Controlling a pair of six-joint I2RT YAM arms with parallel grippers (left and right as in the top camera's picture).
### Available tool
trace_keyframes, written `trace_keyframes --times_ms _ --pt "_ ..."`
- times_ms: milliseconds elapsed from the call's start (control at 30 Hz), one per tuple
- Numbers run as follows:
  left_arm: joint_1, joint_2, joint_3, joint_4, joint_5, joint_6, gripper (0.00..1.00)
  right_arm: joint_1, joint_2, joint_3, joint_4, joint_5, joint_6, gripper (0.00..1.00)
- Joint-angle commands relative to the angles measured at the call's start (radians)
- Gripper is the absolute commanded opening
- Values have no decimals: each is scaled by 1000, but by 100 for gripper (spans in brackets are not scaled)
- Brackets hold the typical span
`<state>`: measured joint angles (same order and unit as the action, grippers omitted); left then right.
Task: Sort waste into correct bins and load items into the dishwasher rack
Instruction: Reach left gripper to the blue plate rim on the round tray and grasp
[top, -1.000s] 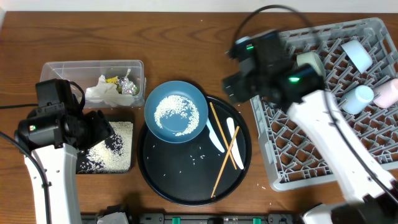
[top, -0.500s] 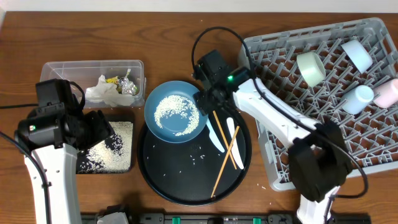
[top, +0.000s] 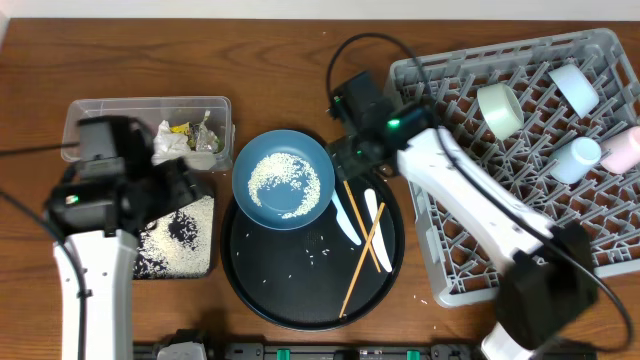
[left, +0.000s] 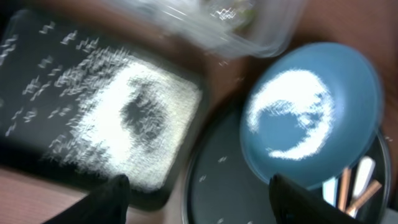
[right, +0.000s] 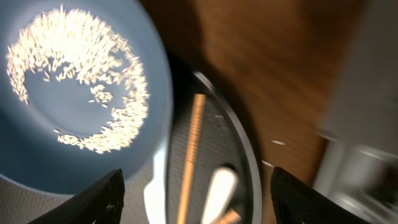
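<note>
My left gripper crosses the plate next and moves down to the plate's rim (right: 163, 124) by the utensils, below and to its right in the overhead view, since that's rice-free.
A dark-blue plate (top: 283, 180) with loose rice (left: 289, 115) rests on the upper left of the round black tray (top: 250, 275). Two crossed chopsticks (top: 362, 250) and white utensils (top: 346, 216) lie right of it. The clear tub (top: 100, 112) holds tissue and wrappers. The shallow black tray (top: 195, 262) carries a heap of rice (left: 124, 118). My left gripper (top: 183, 188) hangs open over that tray's right end, empty. My right gripper (top: 362, 160) is open above a chopstick (right: 193, 149) by the plate's right rim (right: 163, 124), holding nothing.
The grey dishwasher rack (top: 480, 240) fills the right side, with a pale bowl (top: 498, 108), two light blue cups (top: 575, 85) and a pink cup (top: 622, 150) in it. Scattered rice grains (top: 318, 250) dot the round tray. Bare wood lies along the far edge.
My right arm swung from over the rack down to the plate's right edge, then pulled slightly back. My left arm shifted up and right toward the tub.
</note>
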<state>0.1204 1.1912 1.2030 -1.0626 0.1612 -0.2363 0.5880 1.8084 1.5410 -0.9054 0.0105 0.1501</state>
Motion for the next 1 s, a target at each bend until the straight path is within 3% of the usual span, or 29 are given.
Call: trace_keyframes --times_ms 0,167,433,600,967 --pt "-114 35 -3 52 21 11 73 -51 -109 0 -22 89 26 72" --pt "-301 131 -3 183 22 10 73 -174 -233 0 -76 121 63 78" --pt "-558 383 -3 369 22 -6 73 -412 -328 0 -201 120 74 78" --pt "-646 527 -3 438 22 -62 73 -490 -327 0 -272 113 74 79" --pt "-722 707 -3 455 16 -66 71 -502 -325 0 -277 113 74 79"
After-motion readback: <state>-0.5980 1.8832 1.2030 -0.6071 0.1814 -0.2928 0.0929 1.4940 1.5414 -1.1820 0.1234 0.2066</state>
